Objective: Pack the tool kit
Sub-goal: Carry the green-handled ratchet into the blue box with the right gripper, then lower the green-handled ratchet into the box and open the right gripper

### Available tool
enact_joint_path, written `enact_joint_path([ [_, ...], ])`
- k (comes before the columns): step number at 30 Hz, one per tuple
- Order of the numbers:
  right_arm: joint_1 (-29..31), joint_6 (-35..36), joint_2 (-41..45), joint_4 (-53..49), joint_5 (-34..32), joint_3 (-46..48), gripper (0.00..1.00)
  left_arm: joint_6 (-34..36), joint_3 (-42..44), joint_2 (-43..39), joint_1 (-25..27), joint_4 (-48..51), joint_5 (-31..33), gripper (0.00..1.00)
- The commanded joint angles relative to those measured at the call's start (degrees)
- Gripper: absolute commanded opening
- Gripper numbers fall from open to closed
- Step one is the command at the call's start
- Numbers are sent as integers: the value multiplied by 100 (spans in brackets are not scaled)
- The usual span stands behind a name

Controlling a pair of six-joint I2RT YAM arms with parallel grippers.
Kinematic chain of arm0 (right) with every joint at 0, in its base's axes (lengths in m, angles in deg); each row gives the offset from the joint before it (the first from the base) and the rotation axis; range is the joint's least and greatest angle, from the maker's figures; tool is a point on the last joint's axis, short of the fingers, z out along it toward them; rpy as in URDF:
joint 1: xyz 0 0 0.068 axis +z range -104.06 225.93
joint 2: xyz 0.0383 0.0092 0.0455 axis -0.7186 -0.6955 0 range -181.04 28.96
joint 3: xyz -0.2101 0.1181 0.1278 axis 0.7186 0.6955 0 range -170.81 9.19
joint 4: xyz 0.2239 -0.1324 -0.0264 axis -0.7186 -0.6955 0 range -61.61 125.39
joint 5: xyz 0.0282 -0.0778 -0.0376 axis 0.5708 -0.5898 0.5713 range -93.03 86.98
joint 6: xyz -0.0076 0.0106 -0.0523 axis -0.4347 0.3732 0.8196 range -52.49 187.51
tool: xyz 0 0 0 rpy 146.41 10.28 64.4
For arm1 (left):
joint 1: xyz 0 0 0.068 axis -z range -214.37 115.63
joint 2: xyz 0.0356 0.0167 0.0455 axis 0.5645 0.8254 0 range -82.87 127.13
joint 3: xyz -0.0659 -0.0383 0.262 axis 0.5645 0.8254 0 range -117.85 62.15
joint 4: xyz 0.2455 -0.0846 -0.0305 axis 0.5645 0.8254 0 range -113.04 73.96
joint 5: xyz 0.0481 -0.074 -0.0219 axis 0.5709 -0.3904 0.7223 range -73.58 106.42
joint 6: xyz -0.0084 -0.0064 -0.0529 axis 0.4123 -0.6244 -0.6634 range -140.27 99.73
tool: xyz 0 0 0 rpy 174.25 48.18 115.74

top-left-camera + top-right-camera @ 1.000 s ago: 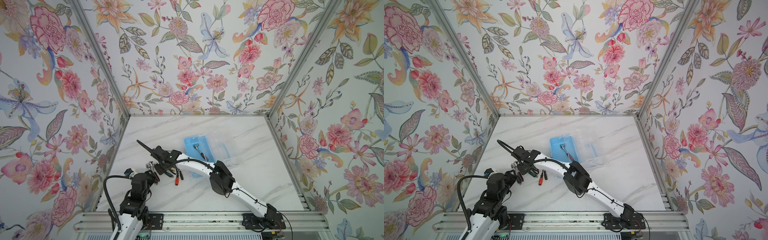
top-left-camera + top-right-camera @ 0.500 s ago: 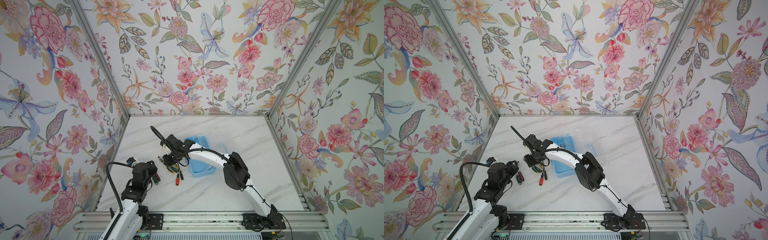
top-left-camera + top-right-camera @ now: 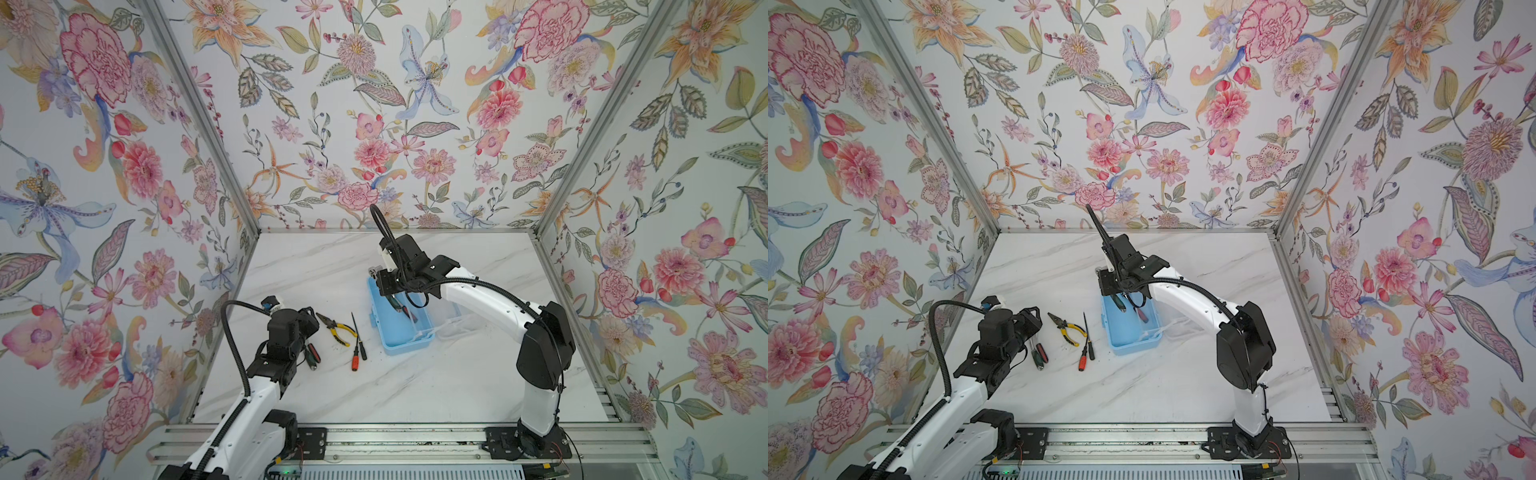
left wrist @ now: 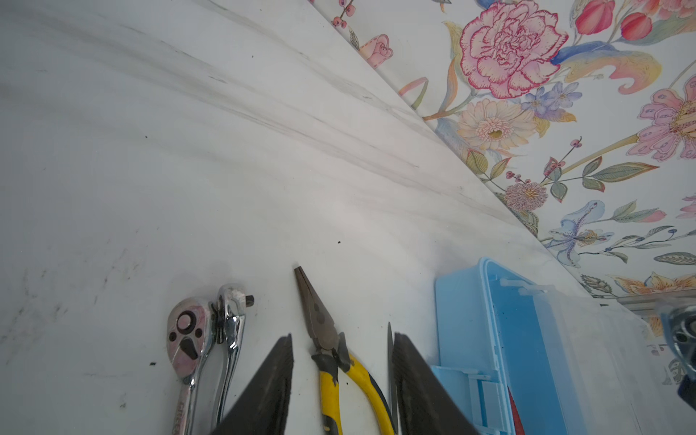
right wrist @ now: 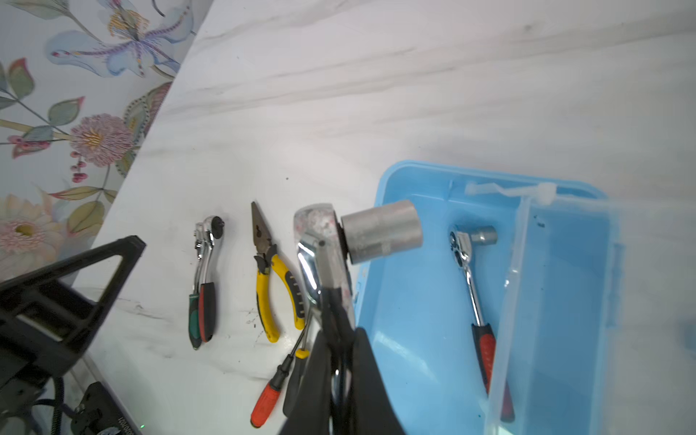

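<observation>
My right gripper should go down into the box next and let go of the chrome ratchet's handle on the box's bare bottom [image 3: 389, 321] [image 5: 418, 308] next to the red-handled ratchet, because that part of the bottom is empty.
The tool kit's light-blue box [image 3: 399, 347] [image 3: 1129, 347] stands mid-table with its clear lid [image 3: 449, 318] swung open to the right. One red-handled ratchet [image 5: 470, 263] lies inside. My right gripper [image 5: 341, 350] [image 3: 388, 286] is shut on the handle of a chrome ratchet [image 5: 320, 241] with a socket [image 5: 382, 231], held over the box's left rim. My left gripper [image 4: 342, 337] [image 3: 309, 322] hovers open over the yellow-handled pliers [image 4: 320, 327] [image 3: 336, 328]. Left of them lie two ratchets [image 4: 188, 339] [image 3: 311, 357]. An orange and a black screwdriver [image 3: 356, 357] [image 5: 267, 399] lie between pliers and box.
The loose tools lie in a row on the marble table, left of the box. Floral walls close in the left, back and right sides. A metal rail [image 3: 395, 436] with both arm bases runs along the front edge.
My right gripper has carried the socket ratchet from the row of loose tools rightward to above the box. My left arm has reached a little farther out over the tools.
</observation>
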State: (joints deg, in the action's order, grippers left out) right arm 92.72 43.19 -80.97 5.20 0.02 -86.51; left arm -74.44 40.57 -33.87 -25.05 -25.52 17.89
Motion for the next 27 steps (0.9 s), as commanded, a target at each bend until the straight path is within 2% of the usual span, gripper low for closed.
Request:
enact_joint_path([
  [1,94,-234,-140,315,-338,347,0,213,-147,38,-23,-50,-102,47],
  [7,102,-685,-475,598,-669,623,0,284,-144,95,-19,89,-26,46],
  [14,118,-857,-1076,463,-896,339,0,225,-49,145,-18,180,17,49],
  [15,113,-884,-1185,365,-990,238,4,221,-31,163,-23,190,28,49],
  [20,138,-858,-1403,188,-1246,26,12,218,17,156,-17,256,54,50],
  [23,122,-856,-1416,148,-1310,-25,25,260,-24,166,-18,325,111,50],
  [27,147,-797,-1354,72,-1312,-99,32,318,-119,183,-18,426,198,51],
])
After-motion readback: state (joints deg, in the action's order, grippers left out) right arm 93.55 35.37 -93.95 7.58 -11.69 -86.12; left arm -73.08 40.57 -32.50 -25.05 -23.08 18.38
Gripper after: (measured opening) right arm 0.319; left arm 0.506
